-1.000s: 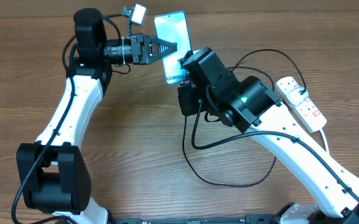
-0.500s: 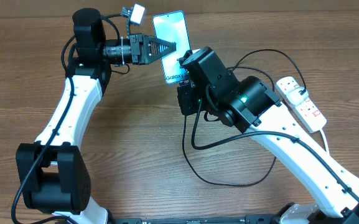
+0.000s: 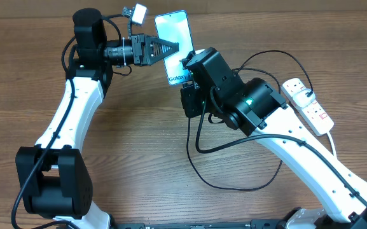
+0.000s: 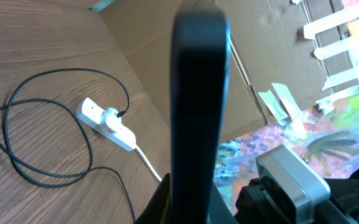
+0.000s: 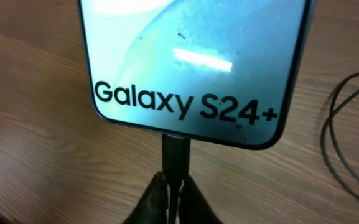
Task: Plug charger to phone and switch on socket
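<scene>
The connector already touches the bottom edge of the phone, so my left gripper will next lower the phone [image 3: 173, 38] flat onto the table and let go of it.
The phone [image 3: 173, 38] with its blue-teal screen is held above the table at the back. My left gripper [image 3: 169, 46] is shut on its left edge; in the left wrist view the phone's dark edge [image 4: 198, 99] fills the middle. My right gripper [image 5: 174, 186] is shut on the charger's black connector [image 5: 176, 155], which meets the phone's bottom edge below the "Galaxy S24+" text [image 5: 185, 62]. The black charger cable [image 3: 234, 184] loops over the table. The white socket [image 3: 307, 105] lies at the right, but left of the middle in the left wrist view [image 4: 107, 124].
The socket's thick white cord [image 3: 331, 141] runs toward the front right. A small camera with a black cable [image 3: 138, 13] is mounted at the left arm's wrist. Cardboard walls [image 4: 167, 56] stand behind the table.
The phone and my left gripper have shifted very slightly to the left and back. The right gripper stays at the phone's bottom edge.
</scene>
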`<state>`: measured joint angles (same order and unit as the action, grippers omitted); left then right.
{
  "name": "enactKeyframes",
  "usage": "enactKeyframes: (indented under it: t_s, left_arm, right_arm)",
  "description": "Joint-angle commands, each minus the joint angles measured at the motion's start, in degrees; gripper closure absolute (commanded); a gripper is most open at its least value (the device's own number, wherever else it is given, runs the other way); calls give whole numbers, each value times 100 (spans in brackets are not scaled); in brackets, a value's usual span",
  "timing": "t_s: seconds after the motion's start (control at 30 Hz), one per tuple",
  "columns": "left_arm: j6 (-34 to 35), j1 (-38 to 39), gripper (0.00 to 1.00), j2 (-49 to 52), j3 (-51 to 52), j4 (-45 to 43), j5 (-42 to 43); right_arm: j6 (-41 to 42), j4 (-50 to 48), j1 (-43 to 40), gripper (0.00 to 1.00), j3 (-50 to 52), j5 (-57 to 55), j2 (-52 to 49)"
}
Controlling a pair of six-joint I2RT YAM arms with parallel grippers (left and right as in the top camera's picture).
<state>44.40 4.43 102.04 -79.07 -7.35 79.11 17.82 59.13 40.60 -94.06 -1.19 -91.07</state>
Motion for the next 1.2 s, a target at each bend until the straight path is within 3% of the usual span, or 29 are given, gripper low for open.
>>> enactKeyframes:
  t_s: [0.0, 0.13, 0.23, 0.47, 0.57, 0.6, 0.67, 0.7, 0.9, 1.17]
  left_arm:
    - [-179, 52, 96, -35, -52, -13, 328]
    - [-179, 52, 96, -35, -52, -13, 326]
    - [-181, 50, 96, -35, -52, -13, 289]
    - [-358, 37, 96, 9, -46, 33, 146]
    - [-551, 37, 96, 105, -46, 195, 120]
    - [-629, 37, 96, 157, -46, 295, 103]
    - [-844, 37, 96, 273, -46, 634, -13]
    - [-1032, 37, 96, 350, -46, 876, -125]
    - [-2020, 70, 96, 636, -46, 2253, -769]
    - [-3182, 402, 96, 643, -46, 4024, -2691]
  right_arm:
    - [-26, -164, 7, 88, -52, -175, 105]
    - [-9, -164, 7, 87, -52, -175, 105]
    - [-9, -142, 7, 79, -52, -175, 105]
    - [229, 59, 7, 71, -55, -173, 107]
    - [326, 195, 4, 50, -109, -170, 111]
    - [341, 264, 4, 39, -153, -175, 114]
    - [341, 450, 4, 8, -304, -177, 116]
    - [339, 538, -9, 0, -382, -177, 118]
    - [492, 1150, -328, 0, -837, -372, 129]
    - [940, 1615, -1401, 0, -863, -385, 129]
